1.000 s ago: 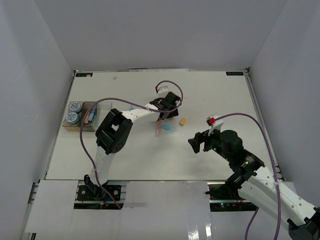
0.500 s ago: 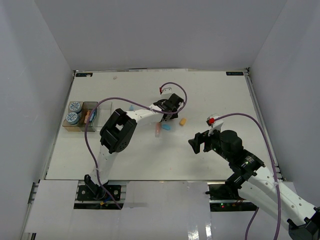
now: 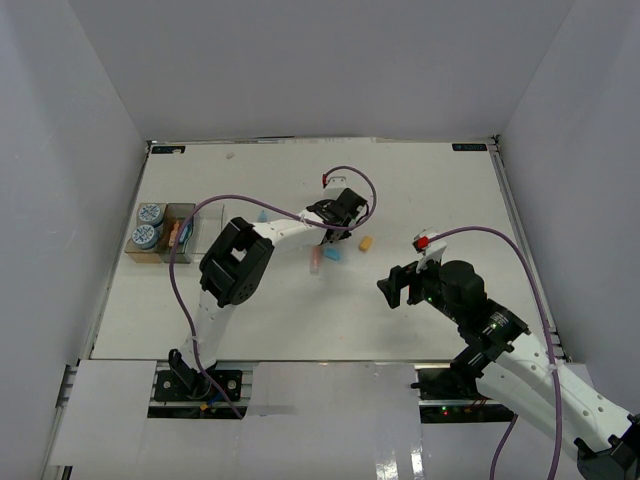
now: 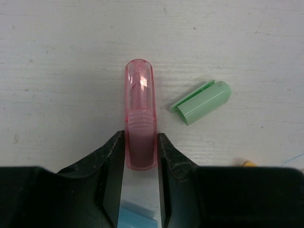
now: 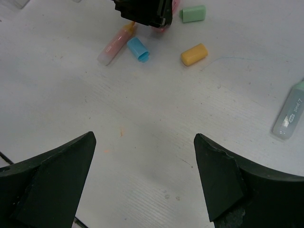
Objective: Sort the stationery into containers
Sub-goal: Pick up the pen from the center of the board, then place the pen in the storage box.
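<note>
I need to lift my left gripper next, swing it to the left in the top view and lower it into the middle bin beside the round tubs, because that bin holds colored pieces.
My left gripper (image 4: 140, 156) is down on the table at mid-back (image 3: 335, 222), shut on the end of a translucent pink piece (image 4: 140, 104) that lies flat. A green piece (image 4: 202, 102) lies just right of it and a blue piece (image 4: 137, 216) sits under the fingers. Three containers stand at the far left: a tan bin (image 3: 160, 255) holding two round tubs with patterned lids (image 3: 151, 213), and next to it clear bins (image 3: 190, 215). My right gripper (image 5: 145, 166) hangs open above bare table, holding nothing.
The right wrist view shows a pink-and-orange piece (image 5: 114, 45), a blue piece (image 5: 138, 49), a yellow-orange piece (image 5: 194, 54) and a mint piece (image 5: 290, 113) loose on the table. White walls close in the table on three sides.
The left jaws have closed onto the pink piece, and that wrist has shifted slightly to the right. The right arm has not moved.
</note>
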Tool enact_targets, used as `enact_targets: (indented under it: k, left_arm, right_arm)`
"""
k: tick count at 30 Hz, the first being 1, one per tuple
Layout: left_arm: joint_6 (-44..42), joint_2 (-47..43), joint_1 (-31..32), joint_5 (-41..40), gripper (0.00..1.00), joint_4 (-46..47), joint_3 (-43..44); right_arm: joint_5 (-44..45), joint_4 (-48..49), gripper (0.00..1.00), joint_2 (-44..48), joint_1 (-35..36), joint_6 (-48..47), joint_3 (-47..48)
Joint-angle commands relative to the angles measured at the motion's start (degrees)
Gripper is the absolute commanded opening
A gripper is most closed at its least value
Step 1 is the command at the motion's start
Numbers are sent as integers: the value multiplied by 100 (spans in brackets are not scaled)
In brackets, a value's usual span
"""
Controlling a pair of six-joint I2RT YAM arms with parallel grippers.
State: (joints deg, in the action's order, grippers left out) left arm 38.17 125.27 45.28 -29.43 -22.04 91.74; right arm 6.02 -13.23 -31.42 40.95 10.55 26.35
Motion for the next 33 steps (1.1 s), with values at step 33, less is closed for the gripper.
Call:
enact_targets:
  k: [33]
  left_arm:
    - [-3554, -4574, -5072, 904, 30, 631, -3497]
  right_arm:
    - [-145, 146, 90, 118, 10, -105, 55]
